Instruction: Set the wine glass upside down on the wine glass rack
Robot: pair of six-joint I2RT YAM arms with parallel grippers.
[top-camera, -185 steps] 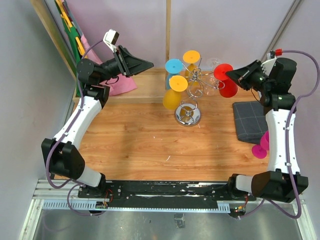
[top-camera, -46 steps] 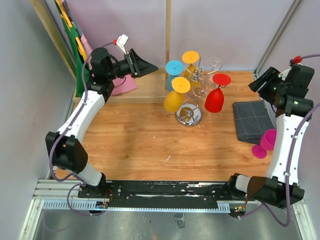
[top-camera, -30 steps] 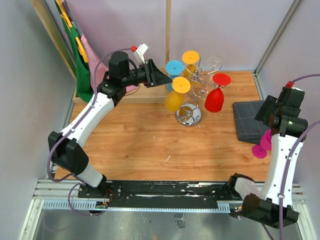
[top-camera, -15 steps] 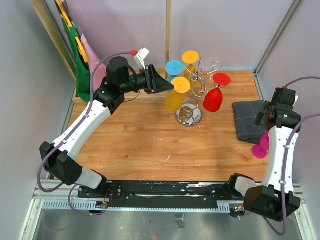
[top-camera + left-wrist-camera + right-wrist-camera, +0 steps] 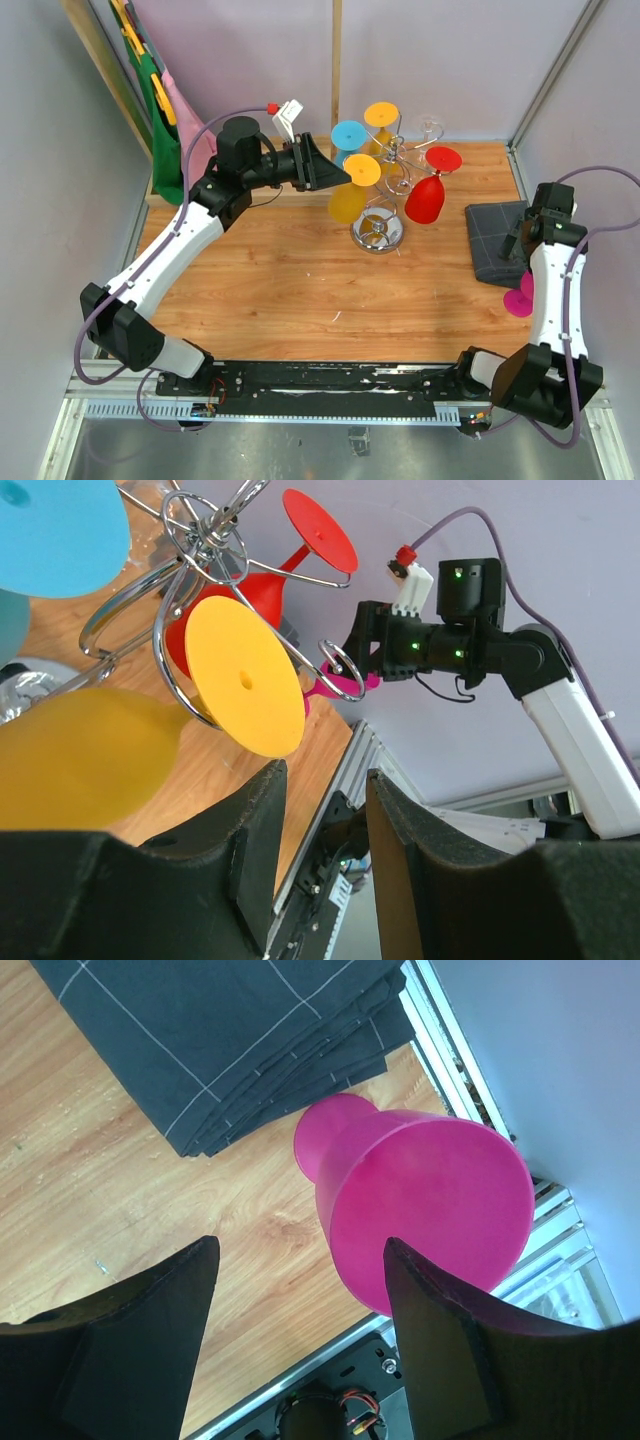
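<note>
My right gripper lowers slightly and closes across the rim of the wine glass's bowl beside the bare wood next. One fingertip already hangs over the bowl's opening, the other outside.
A pink wine glass (image 5: pixel 425 1205) stands on the wood at the table's right edge, its foot (image 5: pixel 517 299) peeking out past my right arm. My right gripper (image 5: pixel 300 1250) hangs open just above it, with the bowl near the right finger and nothing gripped. The chrome wine glass rack (image 5: pixel 376 232) at the back centre carries upside-down blue (image 5: pixel 349 133), orange (image 5: pixel 381 113), yellow (image 5: pixel 346 201), red (image 5: pixel 426 202) and clear glasses. My left gripper (image 5: pixel 338 176) is level with the rack's left side. It is open and empty (image 5: pixel 325 775), with the yellow foot (image 5: pixel 245 675) close ahead.
A folded dark grey cloth (image 5: pixel 494 243) lies right of the rack, beside the pink glass. Pink and green items (image 5: pixel 168 110) lean at the back left. The metal rail (image 5: pixel 560 1250) runs just past the pink glass.
My left gripper has swung right, up to the rack. My right arm has pulled away from the red glass hanging on the rack and come down over the pink glass, its jaws opening wide.
</note>
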